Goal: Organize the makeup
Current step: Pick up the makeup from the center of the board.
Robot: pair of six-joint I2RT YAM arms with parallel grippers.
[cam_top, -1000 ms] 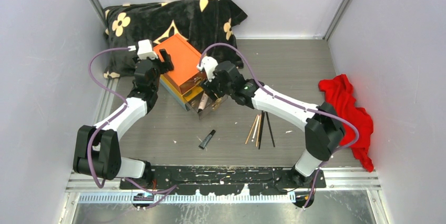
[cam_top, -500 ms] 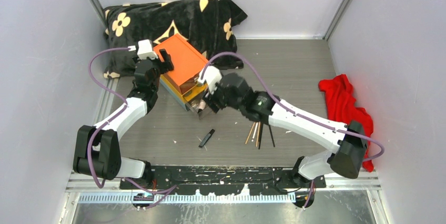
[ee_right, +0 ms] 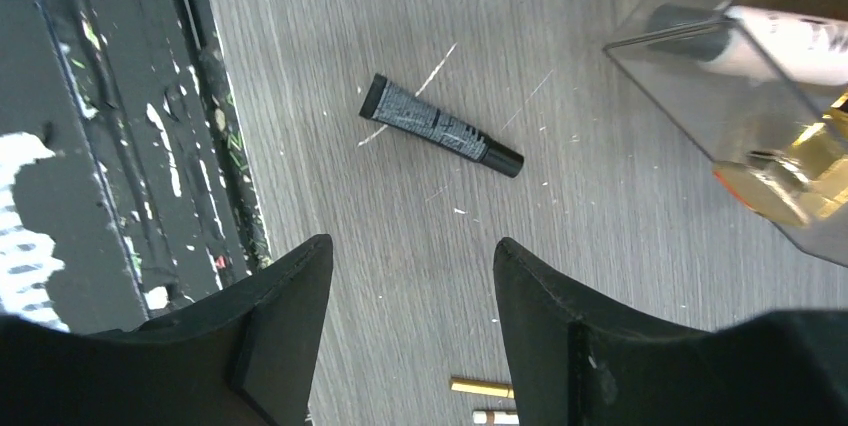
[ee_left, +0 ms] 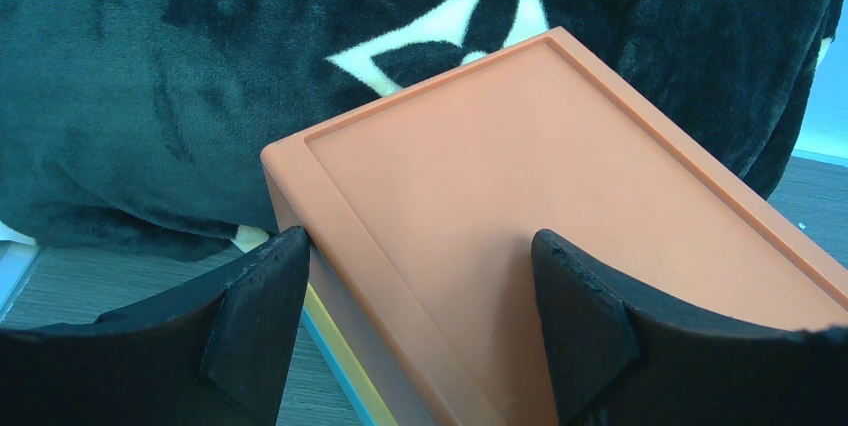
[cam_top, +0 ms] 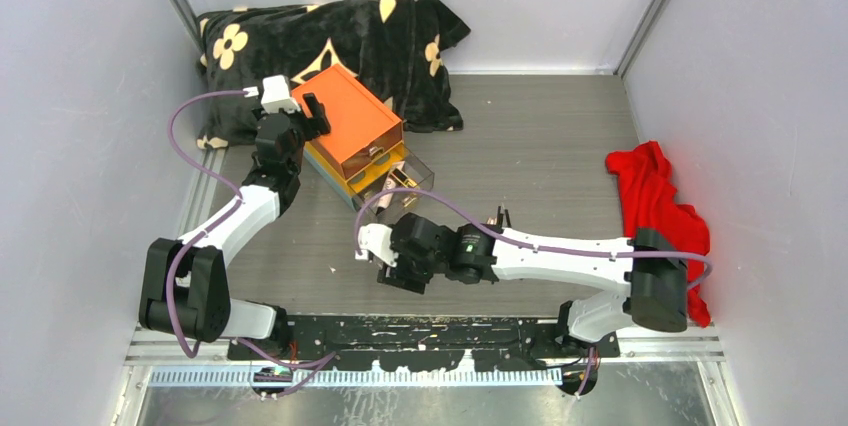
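Note:
My right gripper should next go down to the black tube below, open fingers around its body near the cap (ee_right: 466, 139), where bare tabletop leaves room on both sides.
A black tube (ee_right: 440, 126) lies on the grey table just ahead of my open, empty right gripper (ee_right: 410, 276). In the top view that gripper (cam_top: 393, 268) hovers low over the tube's spot and hides it. A clear drawer (ee_right: 700, 86) stands pulled out of the orange-topped box (cam_top: 348, 122) and holds a pale pink tube (ee_right: 790, 36) and a gold item (ee_right: 790, 181). Thin brush ends (ee_right: 480, 386) show between my right fingers, and the brushes (cam_top: 497, 214) peek out behind the right arm. My left gripper (ee_left: 420, 286) is open astride the box's left edge (ee_left: 290, 161).
A black flowered blanket (cam_top: 330, 36) lies behind the box at the back left. A red cloth (cam_top: 660, 211) lies at the right wall. The black base plate (ee_right: 100, 146) runs along the near edge, close to the tube.
My right arm has pulled back from the open drawer toward the near edge and now sits over the black tube. The left arm and the box have not moved.

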